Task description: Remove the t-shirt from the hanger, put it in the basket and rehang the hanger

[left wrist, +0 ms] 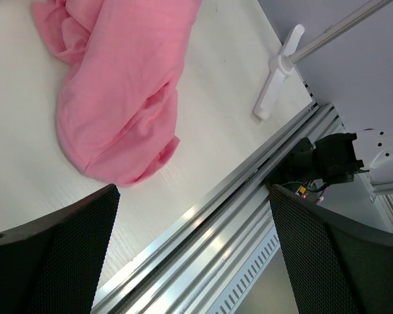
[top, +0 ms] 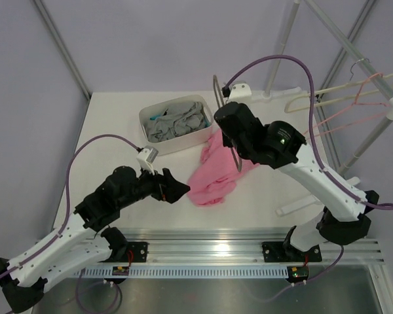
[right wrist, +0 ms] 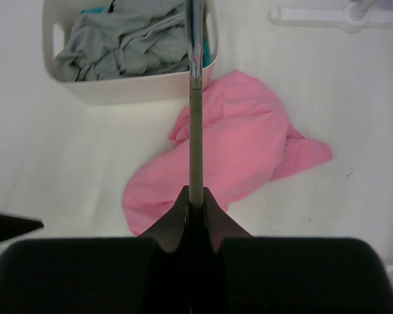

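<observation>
The right gripper moves up and outward to the rack's bar (top: 337, 33), above it and to its right in the top view, next and releases, since the hanger is bare.
The pink t-shirt (top: 215, 175) lies crumpled in a heap on the white table, in front of the white tub; it also shows in the left wrist view (left wrist: 118, 98) and the right wrist view (right wrist: 249, 140). My right gripper (top: 230, 139) (right wrist: 195, 195) is shut on the grey-brown hanger (right wrist: 195, 137) and holds it edge-on above the shirt, silver hook (top: 215, 86) towards the tub. No cloth shows on the hanger. My left gripper (top: 178, 190) (left wrist: 193, 252) is open and empty, just left of the shirt's near end.
The white tub (top: 158, 148) (right wrist: 131, 88) holds grey clothes (top: 177, 121). A rack at the right carries a cream hanger (top: 314, 99) and a pink wire hanger (top: 360, 98). Its white foot (top: 298, 204) (left wrist: 278, 72) lies on the table. An aluminium rail (top: 249, 239) runs along the near edge.
</observation>
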`<state>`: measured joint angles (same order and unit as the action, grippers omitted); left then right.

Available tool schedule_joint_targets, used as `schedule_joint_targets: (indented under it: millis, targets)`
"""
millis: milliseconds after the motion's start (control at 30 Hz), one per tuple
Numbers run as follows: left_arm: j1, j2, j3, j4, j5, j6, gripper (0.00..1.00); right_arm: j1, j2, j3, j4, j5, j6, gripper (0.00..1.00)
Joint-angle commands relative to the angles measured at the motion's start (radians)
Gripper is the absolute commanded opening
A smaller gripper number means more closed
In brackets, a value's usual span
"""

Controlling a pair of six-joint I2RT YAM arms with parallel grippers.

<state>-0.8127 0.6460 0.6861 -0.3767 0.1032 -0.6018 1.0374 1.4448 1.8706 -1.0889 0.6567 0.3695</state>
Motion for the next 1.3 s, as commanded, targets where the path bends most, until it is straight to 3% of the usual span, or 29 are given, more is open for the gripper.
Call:
schedule_joint_targets:
  millis: [0,100,167,233,367,467,567,900,1267]
  targets:
    - [-0.002,-0.011,0.006,0.160,-0.003,-0.029,0.99,-0.100,0.074,0.146,-0.086,0.193,0.156,0.00]
    - [-0.002,-0.022,-0.020,0.160,-0.060,-0.029,0.99,-0.151,0.129,0.225,-0.094,0.233,0.221,0.00]
    - [-0.002,-0.048,-0.057,0.160,-0.106,-0.042,0.99,-0.157,0.155,0.251,-0.117,0.343,0.323,0.00]
    - [-0.002,-0.078,-0.091,0.167,-0.216,-0.046,0.99,-0.155,0.164,0.234,-0.156,0.420,0.431,0.00]
    - [-0.002,-0.124,-0.151,0.196,-0.249,-0.004,0.99,-0.174,0.169,0.205,-0.137,0.503,0.523,0.00]
    - [-0.002,-0.118,-0.157,0.196,-0.238,0.005,0.99,-0.242,0.195,0.234,-0.157,0.439,0.586,0.00]
    - [-0.002,-0.105,-0.157,0.194,-0.227,0.008,0.99,-0.255,0.235,0.263,-0.112,0.438,0.580,0.00]
    - [-0.002,-0.059,-0.166,0.202,-0.273,0.037,0.99,-0.347,0.384,0.433,-0.186,0.485,0.691,0.00]
    - [-0.002,-0.042,-0.195,0.245,-0.273,0.042,0.99,-0.390,0.462,0.558,-0.033,0.485,0.528,0.00]
